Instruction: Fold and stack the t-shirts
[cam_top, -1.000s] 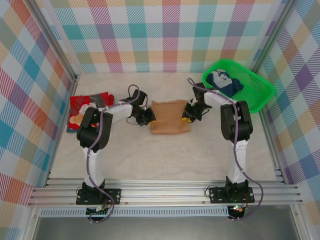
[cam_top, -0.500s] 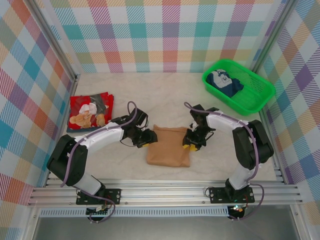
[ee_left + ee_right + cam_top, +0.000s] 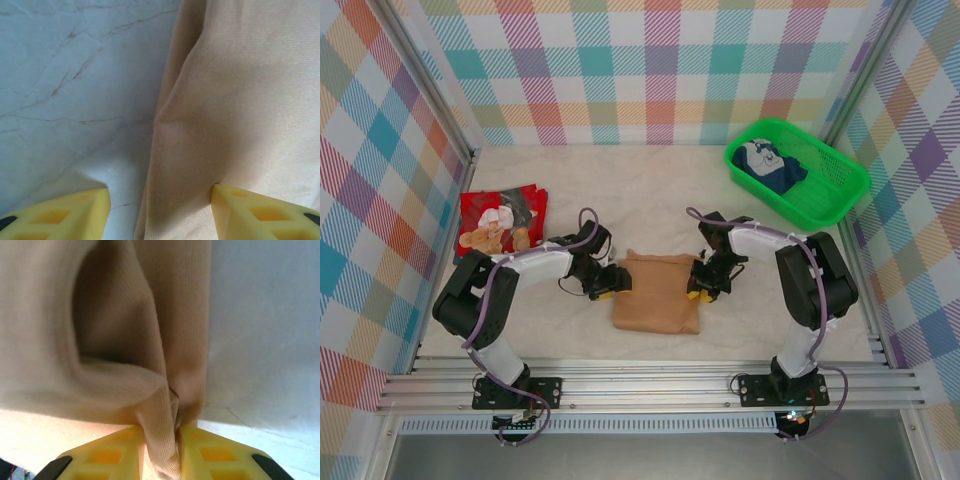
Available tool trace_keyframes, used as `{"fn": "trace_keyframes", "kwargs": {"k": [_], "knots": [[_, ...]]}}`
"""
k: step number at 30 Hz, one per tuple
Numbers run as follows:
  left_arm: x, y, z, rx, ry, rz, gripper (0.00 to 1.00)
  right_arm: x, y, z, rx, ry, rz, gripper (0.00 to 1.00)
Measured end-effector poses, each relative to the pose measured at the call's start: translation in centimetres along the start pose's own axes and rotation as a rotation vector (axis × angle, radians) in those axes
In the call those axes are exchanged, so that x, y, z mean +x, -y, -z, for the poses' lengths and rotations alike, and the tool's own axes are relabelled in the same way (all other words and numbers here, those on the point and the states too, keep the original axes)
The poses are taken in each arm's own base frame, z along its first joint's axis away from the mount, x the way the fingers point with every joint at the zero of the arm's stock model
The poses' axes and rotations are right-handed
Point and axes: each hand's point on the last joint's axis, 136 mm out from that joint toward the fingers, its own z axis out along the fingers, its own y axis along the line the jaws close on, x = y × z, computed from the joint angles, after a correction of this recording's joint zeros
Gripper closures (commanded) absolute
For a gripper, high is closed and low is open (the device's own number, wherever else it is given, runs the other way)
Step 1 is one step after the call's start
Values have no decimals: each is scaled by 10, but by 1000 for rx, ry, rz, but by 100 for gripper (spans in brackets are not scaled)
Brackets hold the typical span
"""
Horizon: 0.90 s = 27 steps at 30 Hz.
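My left gripper slides toward my right gripper over the tan shirt's edge next and closes on cloth, since the shirt spreads that way from beneath one finger.
The tan-brown t-shirt [image 3: 656,292] lies folded into a rectangle on the table's middle, print hidden. My left gripper [image 3: 611,283] is at its left edge, open: the yellow fingers [image 3: 60,212] stand wide apart, one on the bare table, the other on the cloth [image 3: 235,100]. My right gripper [image 3: 698,287] is at the shirt's right edge, shut on a pinched fold of the tan cloth [image 3: 165,415]. The red t-shirt [image 3: 500,222] with cartoon figures lies folded at the far left.
A green mesh basket [image 3: 840,190] stands at the back right with a dark blue-and-white garment [image 3: 768,165] in it. Checked walls enclose the marbled tabletop [image 3: 650,180] on three sides. A metal rail [image 3: 650,385] runs along the near edge.
Over the second the tan shirt was drawn toward the near edge and folded longer. Since half a second ago the left gripper shifted slightly and the right closed on the right edge.
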Motion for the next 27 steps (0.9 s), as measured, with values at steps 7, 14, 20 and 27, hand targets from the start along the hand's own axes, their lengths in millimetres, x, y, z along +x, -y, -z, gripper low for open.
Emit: {"fn": "trace_keyframes", "kwargs": {"k": [7, 14, 20, 27], "knots": [[0, 0, -5, -50, -11, 22, 47, 0, -2, -5, -20, -22, -11, 91], [-6, 12, -5, -24, 7, 74, 44, 0, -2, -4, -24, -25, -12, 94], [-16, 61, -8, 104, 55, -60, 41, -1, -2, -4, -28, -25, -17, 94], [-14, 42, -22, 20, 22, -81, 59, -1, -2, -3, -32, -27, -20, 95]]}}
